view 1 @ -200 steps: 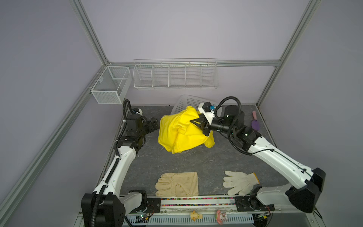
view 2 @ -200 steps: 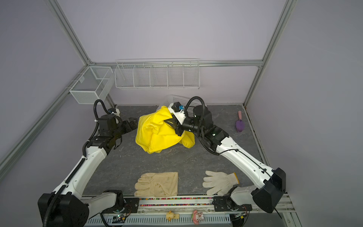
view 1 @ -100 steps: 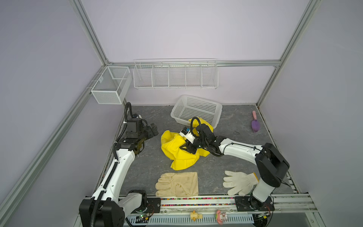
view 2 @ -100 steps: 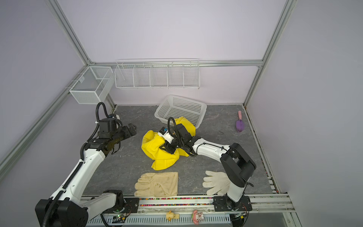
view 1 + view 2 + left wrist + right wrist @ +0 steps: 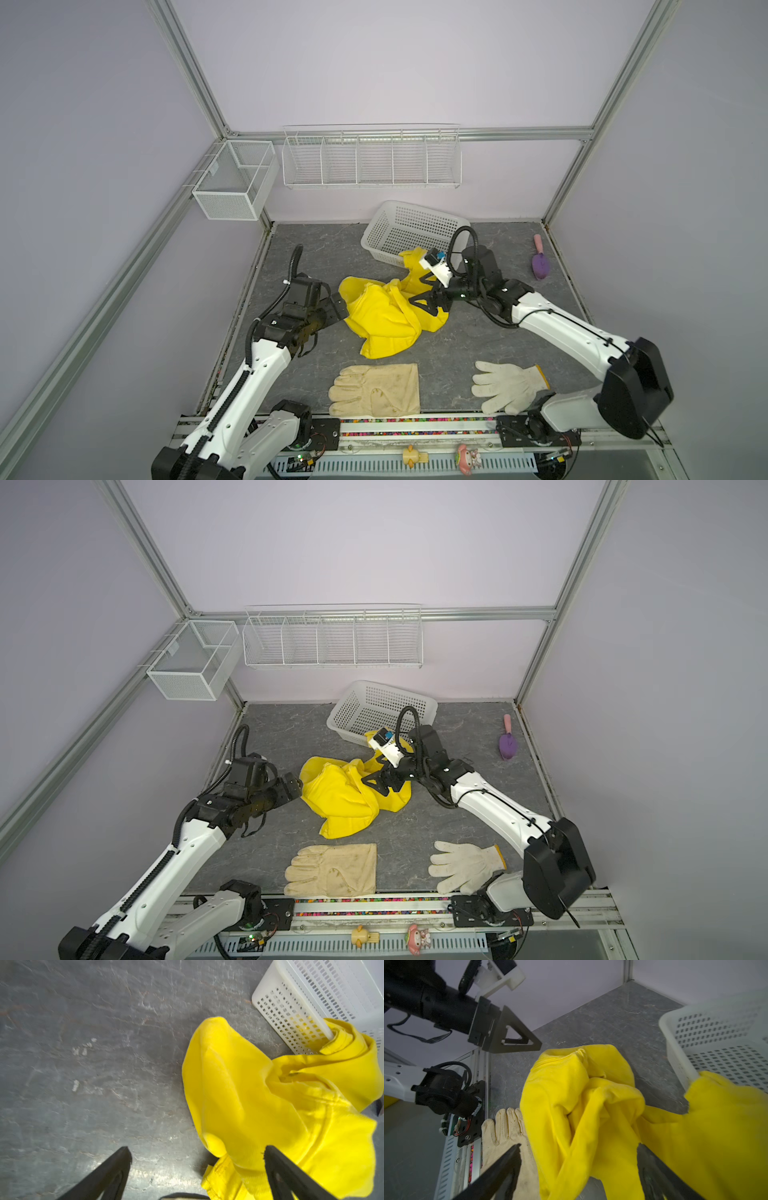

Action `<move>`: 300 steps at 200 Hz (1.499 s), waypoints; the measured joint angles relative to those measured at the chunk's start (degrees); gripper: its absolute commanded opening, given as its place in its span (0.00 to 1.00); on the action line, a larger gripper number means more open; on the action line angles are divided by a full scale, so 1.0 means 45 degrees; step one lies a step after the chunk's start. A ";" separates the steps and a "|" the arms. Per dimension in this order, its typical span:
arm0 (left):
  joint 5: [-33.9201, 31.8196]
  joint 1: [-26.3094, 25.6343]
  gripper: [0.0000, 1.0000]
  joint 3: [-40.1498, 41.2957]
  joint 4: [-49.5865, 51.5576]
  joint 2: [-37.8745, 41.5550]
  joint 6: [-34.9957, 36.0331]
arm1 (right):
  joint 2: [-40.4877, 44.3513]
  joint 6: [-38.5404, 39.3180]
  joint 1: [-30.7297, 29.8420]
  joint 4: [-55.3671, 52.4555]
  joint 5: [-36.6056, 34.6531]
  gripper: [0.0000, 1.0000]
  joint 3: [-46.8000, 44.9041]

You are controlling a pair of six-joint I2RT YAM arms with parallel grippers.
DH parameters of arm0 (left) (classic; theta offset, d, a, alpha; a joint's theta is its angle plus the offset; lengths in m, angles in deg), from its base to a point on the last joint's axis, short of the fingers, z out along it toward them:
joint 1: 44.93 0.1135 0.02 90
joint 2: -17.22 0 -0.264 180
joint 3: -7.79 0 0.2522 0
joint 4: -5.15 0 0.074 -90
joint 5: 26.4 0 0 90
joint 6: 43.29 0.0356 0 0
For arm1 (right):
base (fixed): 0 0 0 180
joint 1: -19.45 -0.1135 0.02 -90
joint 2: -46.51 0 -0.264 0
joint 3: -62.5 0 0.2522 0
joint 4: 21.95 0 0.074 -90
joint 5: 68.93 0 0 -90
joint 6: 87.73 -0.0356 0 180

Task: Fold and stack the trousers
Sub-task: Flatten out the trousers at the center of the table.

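I need to move my left gripper in toward the yellow trousers and down next, and close it on their near edge (image 5: 353, 316) (image 5: 212, 1144), because one fingertip is still over bare mat.
The bright yellow trousers (image 5: 382, 320) (image 5: 340, 796) lie crumpled on the grey mat, mid-table in both top views. One end is draped over the rim of the white basket (image 5: 291, 1022). My left gripper (image 5: 332, 311) (image 5: 197, 1150) is open at the heap's left edge, with one fingertip (image 5: 270, 1153) over the cloth (image 5: 249, 1095). My right gripper (image 5: 422, 293) (image 5: 579, 1146) hangs open over the heap's right side. Loose folds of cloth (image 5: 581, 1105) lie between its spread fingers, which do not pinch it.
The white basket (image 5: 415, 232) sits behind the trousers. In front lie a cream leather glove (image 5: 376, 390) and a white knitted glove (image 5: 509, 384). A purple trowel (image 5: 540, 262) lies at the back right. A wire rack (image 5: 370, 158) and a mesh box (image 5: 232, 183) hang on the walls.
My right gripper carried the trousers down from mid-air to the mat, then opened and let them go. The left gripper has moved in to the heap's left edge.
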 measured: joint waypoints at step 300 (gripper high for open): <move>-0.1141 -0.1564 0.00 -0.5523 0.0544 -0.3293 0.1681 | 0.3342 -0.2594 0.0180 -0.0801 -0.5863 0.09 -0.1117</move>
